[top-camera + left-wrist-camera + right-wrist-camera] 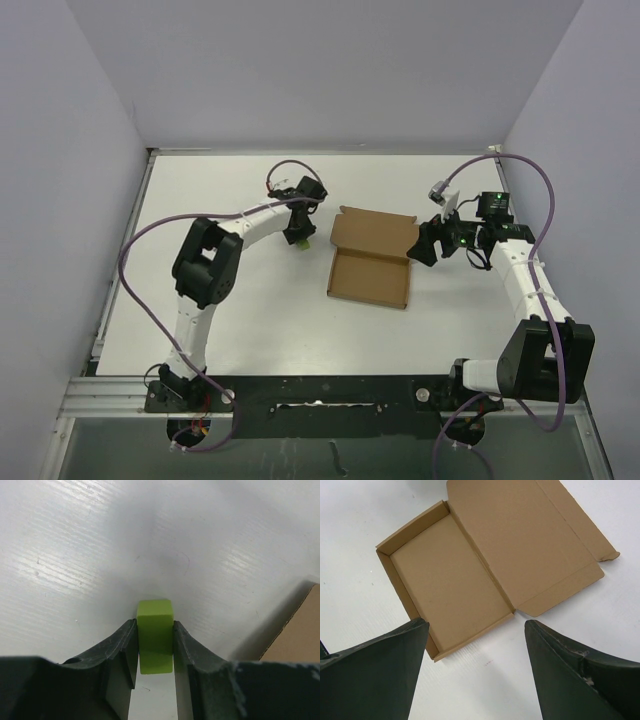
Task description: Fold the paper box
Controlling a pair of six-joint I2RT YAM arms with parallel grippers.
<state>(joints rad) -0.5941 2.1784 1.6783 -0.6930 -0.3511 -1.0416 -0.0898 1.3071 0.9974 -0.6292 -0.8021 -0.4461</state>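
Observation:
The left gripper lifts the block [155, 630] over the tray's side next, lowers it there and releases. The tray's empty bottom is right of it in the top view.
The paper box [370, 265] lies open and flat on the white table, its shallow tray toward me and its lid spread out behind. In the right wrist view the paper box [450, 580] shows its raised side walls and the lid's notched flaps. My right gripper [418, 247] hovers open just right of the box, and its jaws [476, 623] stand wide above the tray's near corner, holding nothing. My left gripper [300, 238] is left of the box, and its fingers [155, 625] press both sides of a small yellow-green block [155, 630] resting on the table.
A corner of the box [300, 630] shows at the right edge of the left wrist view. Grey walls close the table [230, 320] in on the left, back and right. The arm bases sit on a black rail [320, 392] at the near edge.

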